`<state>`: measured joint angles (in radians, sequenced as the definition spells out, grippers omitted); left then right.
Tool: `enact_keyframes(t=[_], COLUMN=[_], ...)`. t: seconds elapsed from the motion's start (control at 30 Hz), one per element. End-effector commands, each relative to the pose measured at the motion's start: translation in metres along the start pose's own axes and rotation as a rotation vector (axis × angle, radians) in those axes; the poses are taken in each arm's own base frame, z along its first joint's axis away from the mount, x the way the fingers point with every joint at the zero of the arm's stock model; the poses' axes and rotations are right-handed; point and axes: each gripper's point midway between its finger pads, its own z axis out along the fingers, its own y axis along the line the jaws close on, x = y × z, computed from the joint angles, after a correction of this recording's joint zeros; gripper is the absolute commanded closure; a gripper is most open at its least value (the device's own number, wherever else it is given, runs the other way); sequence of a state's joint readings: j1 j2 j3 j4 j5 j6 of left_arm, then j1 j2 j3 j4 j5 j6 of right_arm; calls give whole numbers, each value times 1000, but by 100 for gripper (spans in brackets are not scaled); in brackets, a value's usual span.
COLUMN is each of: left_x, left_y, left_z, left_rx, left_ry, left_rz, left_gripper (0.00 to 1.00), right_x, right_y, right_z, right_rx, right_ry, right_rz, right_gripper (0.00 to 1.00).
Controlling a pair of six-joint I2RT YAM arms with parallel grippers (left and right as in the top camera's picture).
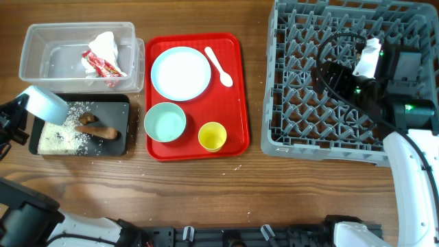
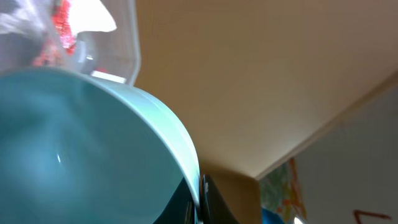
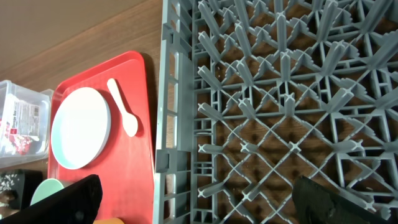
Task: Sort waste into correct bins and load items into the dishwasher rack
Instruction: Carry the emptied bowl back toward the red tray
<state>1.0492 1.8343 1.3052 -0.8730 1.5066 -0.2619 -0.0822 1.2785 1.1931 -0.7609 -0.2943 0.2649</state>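
The bowl goes to the red serving tray with my left gripper next, turns upright and comes down between spoon and yellow cup, where the tray is bare.
My left gripper (image 1: 19,110) is shut on the rim of a pale blue-green bowl (image 1: 46,101), held tilted over the black tray (image 1: 110,101). In the left wrist view the bowl (image 2: 74,155) fills the lower left of the frame, its rim pinched between my fingers (image 2: 200,202). White rice (image 1: 60,136) and a brown sausage-like scrap (image 1: 98,130) lie in the tray. The clear tub (image 1: 41,48) holds the red-and-white wrapper (image 1: 103,63). The plate (image 1: 180,73), spoon (image 1: 219,66), second bowl (image 1: 164,122) and yellow cup (image 1: 212,136) sit on the red serving tray. My right gripper (image 3: 193,202) is open and empty above the dishwasher rack (image 1: 295,103).
The red serving tray (image 1: 236,89) lies between the bins and the rack. The rack (image 3: 280,106) holds nothing. Bare wooden table runs along the front edge.
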Motion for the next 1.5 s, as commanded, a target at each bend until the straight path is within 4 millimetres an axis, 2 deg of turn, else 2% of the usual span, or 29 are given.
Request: enact_keyframes(t=[0.0, 0.07, 0.17, 0.23, 0.33, 0.47, 0.57, 0.63, 0.73, 0.8, 0.9, 1.0, 1.1, 1.3, 1.47], left_x=[-7, -1, 15, 31, 62, 108, 152, 178, 224, 249, 278, 319, 337, 354, 352], left_y=[33, 29, 4, -7, -17, -16, -11, -1, 26, 51, 94, 139, 167, 185, 189], left_z=[-1, 5, 22, 38, 73, 132, 188, 218, 257, 273, 284, 287, 282, 266, 258], left_rx=[-209, -189, -63, -52, -120, -304, -398, -451, -536, -624, -762, -808, -878, -958, -995], left_ry=[-64, -38, 48, 104, 190, 267, 320, 341, 399, 417, 457, 598, 654, 713, 737], left_rz=[-14, -21, -7, 54, 218, 513, 770, 903, 1157, 1267, 1365, 1399, 1446, 1503, 1493], left_gripper=[96, 96, 96, 96, 96, 96, 96, 96, 96, 96, 96, 96, 96, 96, 90], right_x=[-4, -4, -4, -5, -6, -6, -5, -5, -4, -3, -2, -3, -3, -4, -4], right_y=[-1, -1, -1, -1, -1, -1, -1, -1, -1, -1, -2, -1, -1, -1, -1], right_z=[1, 1, 1, 1, 1, 1, 1, 1, 1, 1, 1, 1, 1, 1, 1], right_rx=[9, 9, 9, 8, 7, 7, 7, 8, 9, 10, 11, 11, 11, 10, 10], right_ry=[-8, -8, -8, -11, -15, -15, -14, -11, -8, -6, -2, -4, -3, -7, -7], right_rz=[25, 25, 26, 26, 31, 30, 30, 31, 32, 33, 32, 32, 32, 32, 32], right_gripper=[0, 0, 0, 0, 0, 0, 0, 0, 0, 0, 0, 0, 0, 0, 0])
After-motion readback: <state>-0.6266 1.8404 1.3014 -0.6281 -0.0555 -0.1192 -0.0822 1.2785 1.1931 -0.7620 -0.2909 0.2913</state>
